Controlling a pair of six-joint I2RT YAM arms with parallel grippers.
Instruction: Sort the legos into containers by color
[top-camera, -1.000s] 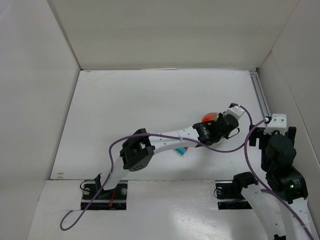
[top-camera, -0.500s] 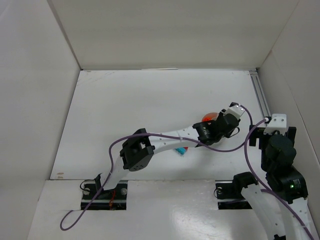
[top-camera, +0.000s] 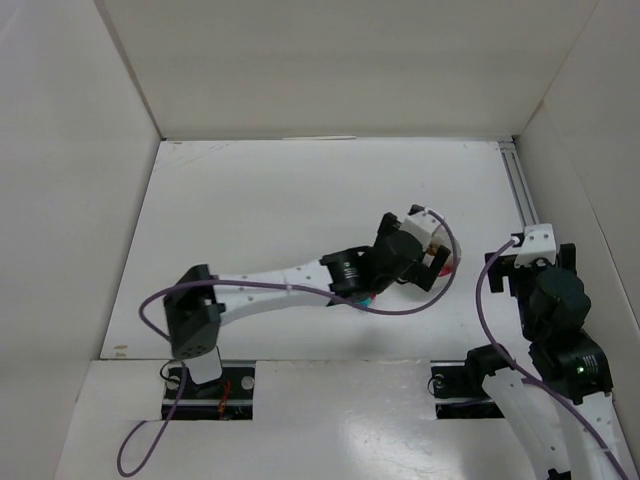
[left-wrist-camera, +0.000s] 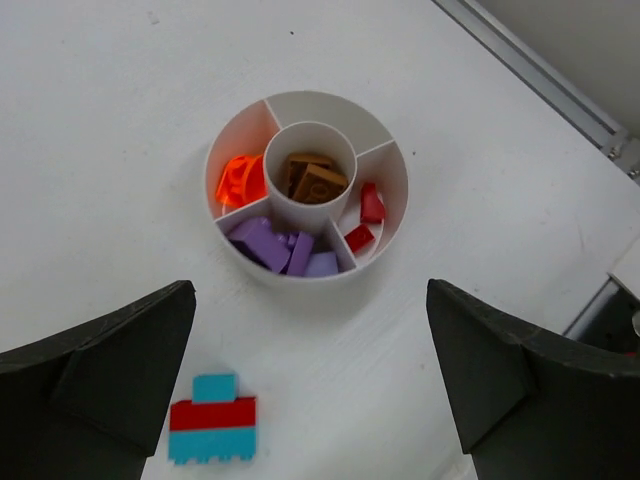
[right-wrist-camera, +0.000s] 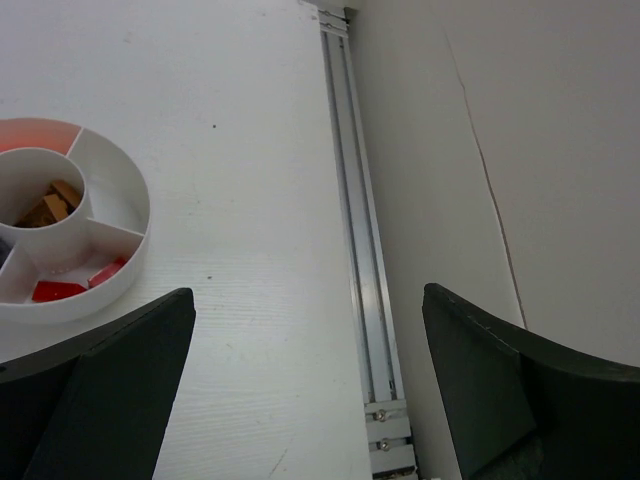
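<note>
My left gripper should move back from the bowl and down around the teal and red lego stack, because the stack is still on the table, unsorted.
The white divided bowl sits on the table, straight ahead of my left gripper. It holds orange legos in its left wedge, brown legos in the centre cup, red legos on the right and purple legos at the front. The far wedge shows nothing. A small teal and red lego stack lies on the table beside my left finger. The left gripper is open and holds nothing. From above, the left gripper hides most of the bowl. My right gripper is open over bare table, right of the bowl.
An aluminium rail runs along the table's right edge against the white wall. White walls enclose the table at the back and left. A purple cable trails along the left arm.
The left gripper has opened wide and drawn back to the left from the bowl's far side. Its elbow has swung left. The right arm has barely shifted.
</note>
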